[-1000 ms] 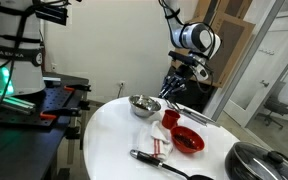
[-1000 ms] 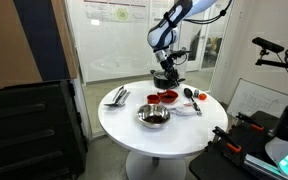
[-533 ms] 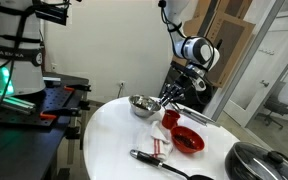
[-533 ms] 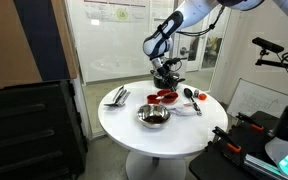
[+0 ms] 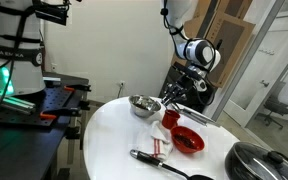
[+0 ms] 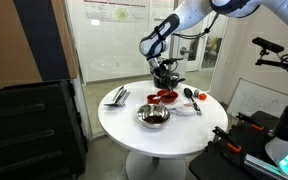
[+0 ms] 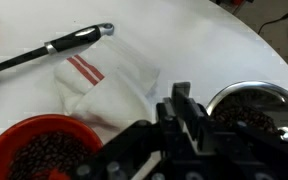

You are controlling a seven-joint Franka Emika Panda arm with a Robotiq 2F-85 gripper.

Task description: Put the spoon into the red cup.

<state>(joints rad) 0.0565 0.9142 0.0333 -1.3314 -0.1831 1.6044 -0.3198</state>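
Note:
I need to ease my gripper slightly down next toward the red cup's opening (image 5: pixel 171 113) just below and release the spoon, since it already hangs above the cup's rim.
The small red cup (image 5: pixel 170 119) stands upright between the steel bowl (image 5: pixel 142 105) and the shallow red bowl (image 5: pixel 187 140). My gripper (image 5: pixel 172 97) hangs just above the cup's rim with its jaws shut on the spoon (image 5: pixel 168 99), which shows only as a thin pale streak under the fingers. In the wrist view my gripper (image 7: pixel 181 100) has its fingers pressed together; the cup is hidden beneath them. In an exterior view my gripper (image 6: pixel 165 84) is over the red dishes.
The steel bowl (image 7: pixel 252 108) and the red bowl (image 7: pixel 34 150) both hold dark beans. A white cloth with red stripes (image 7: pixel 99 80) and a black-handled utensil (image 7: pixel 54 48) lie beyond them. A pot lid (image 5: pixel 259 160) sits near the table edge, and a metal piece (image 6: pixel 116 96) lies at the far side.
My gripper has come down and shifted a little toward the red cup, still shut. Nothing on the table has moved.

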